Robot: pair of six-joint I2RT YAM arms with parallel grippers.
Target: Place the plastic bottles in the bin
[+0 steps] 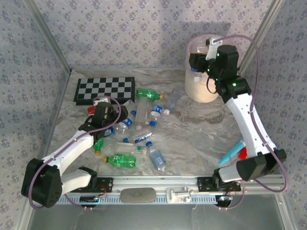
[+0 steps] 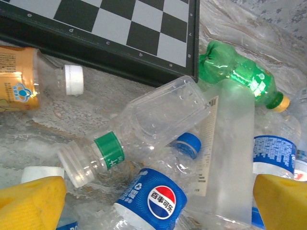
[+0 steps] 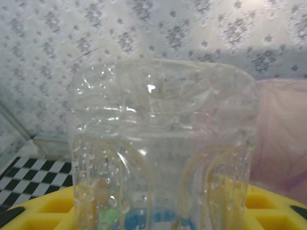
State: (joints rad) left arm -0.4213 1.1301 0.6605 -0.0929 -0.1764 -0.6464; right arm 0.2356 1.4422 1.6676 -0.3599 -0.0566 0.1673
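Note:
The bin's pink-lined opening [image 1: 201, 44] [image 3: 285, 134] is outward of my right gripper and below it. My right gripper will move outward next and tilt down over that opening to let go of the clear bottle.
My right gripper [image 1: 198, 62] hangs over the bin [image 1: 201, 90], a cream wastebasket with a pink liner [image 3: 281, 136]. It is shut on a clear plastic bottle [image 3: 162, 143] with water drops inside, which hides most of its yellow fingers [image 3: 45, 208]. My left gripper [image 1: 108, 116] stands open low over the pile of plastic bottles [image 1: 139, 129]. Between its yellow fingers [image 2: 31, 201] lies a clear bottle with a blue Pepsi label [image 2: 154, 199], untouched. Around it lie a clear bottle with a green neck band [image 2: 144, 122] and a green bottle [image 2: 237, 79].
A chessboard [image 1: 104, 88] lies at the back left, just behind the pile. A teal-and-red marker-like object [image 1: 232, 152] lies beside the right arm's base. An orange-labelled bottle [image 2: 19, 79] lies by the board's edge. More bottles [image 1: 121, 160] sit near the front rail.

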